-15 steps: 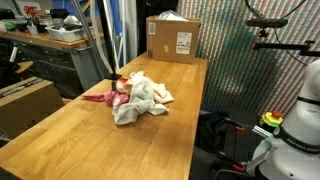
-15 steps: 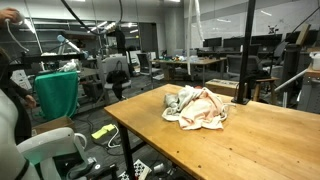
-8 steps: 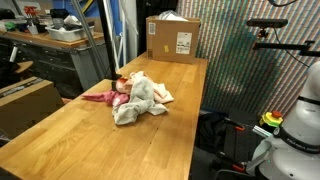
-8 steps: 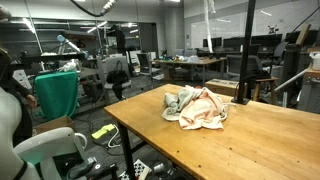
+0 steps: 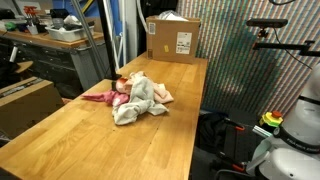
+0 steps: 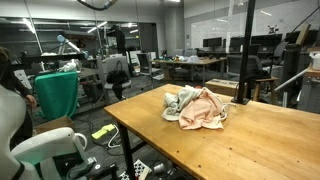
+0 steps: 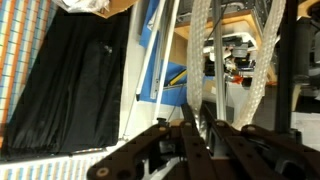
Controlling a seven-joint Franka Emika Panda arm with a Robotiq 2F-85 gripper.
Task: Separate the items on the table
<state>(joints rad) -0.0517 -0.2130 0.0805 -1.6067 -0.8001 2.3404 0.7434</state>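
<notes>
My gripper needs to come lower and move over the table's open part (image 5: 173, 74) next, since bare table lies between the heap and the brown cardboard box.
The items lie in one heap on the table (image 5: 100, 140) (image 6: 270, 140). In the heap a white towel (image 5: 133, 103) (image 6: 182, 100) is bunched against a pink cloth (image 5: 161, 95) (image 6: 206, 108), and a red piece (image 5: 100, 97) sticks out at one side. My gripper (image 7: 196, 140) shows only in the wrist view, shut on the thin white rope (image 7: 203, 55). The rope hangs in loops in front of the camera, high above the table. In both exterior views the gripper is out of frame.
A brown cardboard box (image 5: 172, 40) with a white label stands at the table's far end. Beside the table are a cluttered workbench (image 5: 50, 40) and another carton (image 5: 25, 105). A person (image 6: 10, 95) and a stand draped with green cloth (image 6: 58, 92) are near the robot base (image 6: 45, 150).
The white rope that hung above the heap in an exterior view has drifted sideways. The heap has stayed where it was.
</notes>
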